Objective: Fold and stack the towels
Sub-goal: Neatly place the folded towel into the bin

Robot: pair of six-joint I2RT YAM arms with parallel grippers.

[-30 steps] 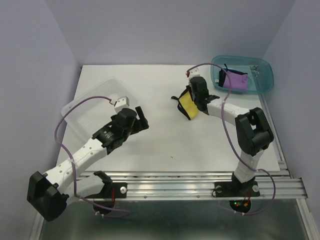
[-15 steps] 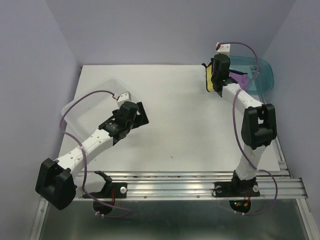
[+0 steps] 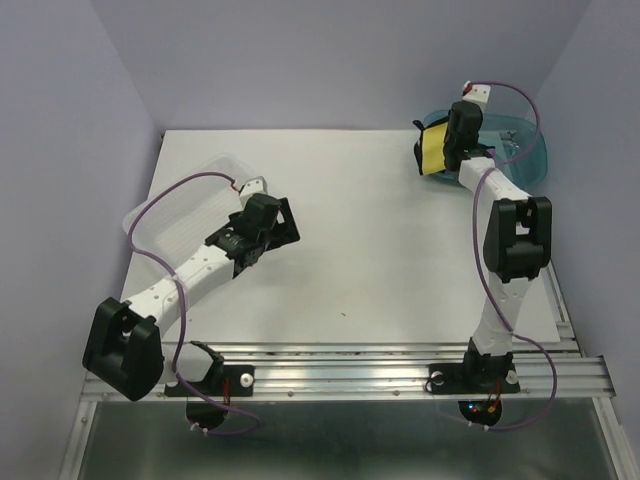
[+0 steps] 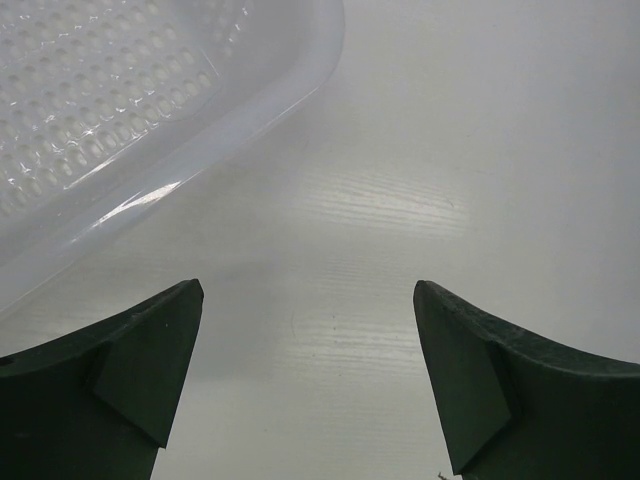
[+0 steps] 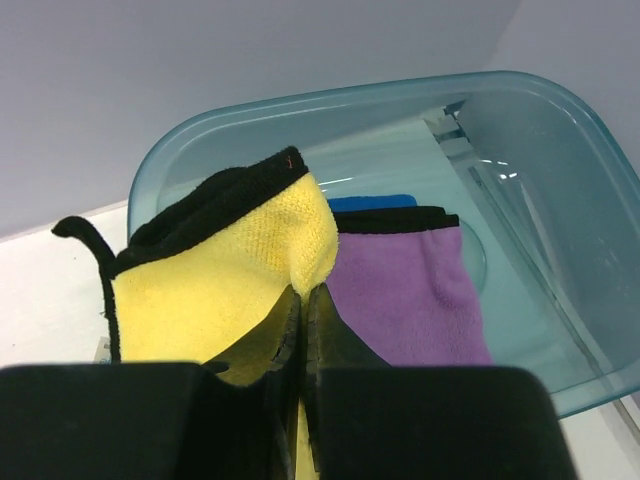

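Note:
The purple-faced towel (image 3: pixel 489 152) (image 5: pixel 405 290) is below my right gripper, to its right in the top view. I will move the overhanging yellow towel down that way and let it go.
The yellow towel (image 5: pixel 220 270), folded and edged in black, hangs from my right gripper (image 5: pixel 303 292), whose jaws are shut on its fold. In the top view the yellow towel (image 3: pixel 432 148) is held at the left rim of the teal tray (image 3: pixel 530 150). Inside the tray (image 5: pixel 330 95) lies the purple-faced towel (image 5: pixel 405 290), folded, with a strip of the blue towel (image 5: pixel 370 203) showing beyond its far edge. My left gripper (image 4: pixel 308 290) stands open over bare table, holding nothing.
The clear ribbed basket (image 4: pixel 120 90) lies just left of my left gripper (image 3: pixel 285 225), at the table's left side (image 3: pixel 175 215). The tray sits in the back right corner, close to the walls.
My right arm has carried the yellow towel from mid-table to the back right, up to the tray. My left arm has shifted slightly right and away from its base, still open.

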